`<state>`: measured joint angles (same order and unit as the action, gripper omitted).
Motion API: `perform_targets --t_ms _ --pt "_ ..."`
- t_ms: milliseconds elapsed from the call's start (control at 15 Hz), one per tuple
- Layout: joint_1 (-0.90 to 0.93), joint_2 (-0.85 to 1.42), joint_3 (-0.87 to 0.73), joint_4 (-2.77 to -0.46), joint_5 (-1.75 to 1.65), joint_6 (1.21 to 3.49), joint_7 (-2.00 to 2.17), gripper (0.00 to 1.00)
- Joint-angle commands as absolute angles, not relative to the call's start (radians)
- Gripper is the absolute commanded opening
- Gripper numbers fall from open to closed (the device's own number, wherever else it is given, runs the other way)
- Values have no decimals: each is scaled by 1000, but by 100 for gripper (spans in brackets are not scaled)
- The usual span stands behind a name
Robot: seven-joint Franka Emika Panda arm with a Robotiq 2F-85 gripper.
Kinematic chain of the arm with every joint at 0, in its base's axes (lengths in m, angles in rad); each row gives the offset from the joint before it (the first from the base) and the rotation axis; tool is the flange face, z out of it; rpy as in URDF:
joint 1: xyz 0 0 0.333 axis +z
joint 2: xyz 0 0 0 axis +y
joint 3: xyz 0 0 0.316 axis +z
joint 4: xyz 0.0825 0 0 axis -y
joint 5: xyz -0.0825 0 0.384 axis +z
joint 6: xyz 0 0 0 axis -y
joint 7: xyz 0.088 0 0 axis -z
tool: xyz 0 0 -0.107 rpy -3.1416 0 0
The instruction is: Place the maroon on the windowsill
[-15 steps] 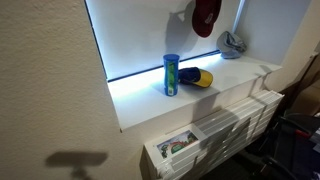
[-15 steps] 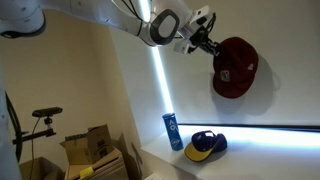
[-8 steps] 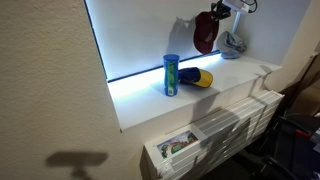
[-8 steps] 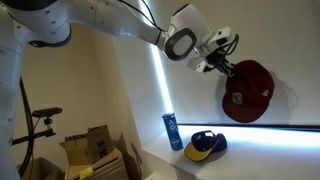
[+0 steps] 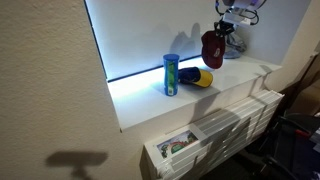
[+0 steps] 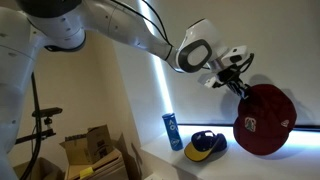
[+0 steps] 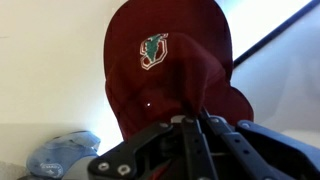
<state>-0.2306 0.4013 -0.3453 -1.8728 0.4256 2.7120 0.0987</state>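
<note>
The maroon cap still hangs above the sill, so the robot's gripper will next move down toward the bare sill beside the blue and yellow cap and release.
The maroon cap (image 6: 264, 120) hangs from my gripper (image 6: 238, 83), which is shut on its edge. It dangles just above the white windowsill (image 5: 225, 72) near its far end. The cap also shows in an exterior view (image 5: 212, 48) under the gripper (image 5: 226, 24). In the wrist view the cap (image 7: 165, 60) fills the middle of the picture, its logo facing me, with my closed fingers (image 7: 192, 121) pinching the fabric.
A blue can (image 5: 171, 74) stands on the sill with a blue and yellow cap (image 5: 198, 78) beside it. A grey cap (image 5: 235, 43) lies at the sill's far end and shows in the wrist view (image 7: 62, 155). A radiator (image 5: 215, 135) sits below.
My gripper has carried the maroon cap down and along the window toward the sill's far end. The can and the other caps have not moved.
</note>
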Motion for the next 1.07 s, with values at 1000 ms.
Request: perform_targets --t_ms 1000 --pt "-347 429 -254 -1748 390 2311 262 37"
